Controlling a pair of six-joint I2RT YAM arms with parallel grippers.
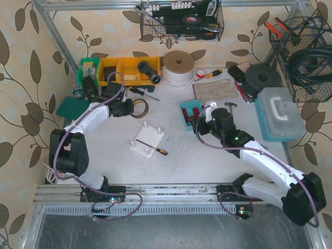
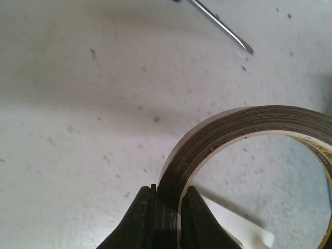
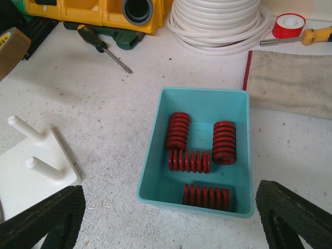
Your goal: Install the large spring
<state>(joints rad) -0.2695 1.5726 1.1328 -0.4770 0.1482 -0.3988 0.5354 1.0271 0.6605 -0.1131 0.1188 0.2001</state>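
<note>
I should next move my left gripper down and to its left in the top view and let go of the tape roll (image 2: 218, 135), because the tabletop is bare there.
Several red springs lie in a teal bin (image 3: 149, 158): all four lie flat (image 3: 206, 196). They look alike in size. My right gripper (image 3: 168, 210) is open and empty, hovering just in front of the bin; it also shows in the top view (image 1: 205, 123). The white peg base (image 3: 31, 174) sits left of the bin, at the table's middle in the top view (image 1: 147, 140). My left gripper (image 2: 168, 199) (image 1: 129, 108) is shut on the rim of a brown tape roll (image 2: 218, 135), far left of the bin.
A small screwdriver (image 1: 153, 148) lies on the peg base. Another screwdriver (image 3: 98, 44), yellow bins (image 3: 93, 8), a white cable coil (image 3: 218, 23), red tape (image 3: 288, 25) and a cloth (image 3: 290, 78) lie behind the bin. A pale toolbox (image 1: 280, 111) stands at the right.
</note>
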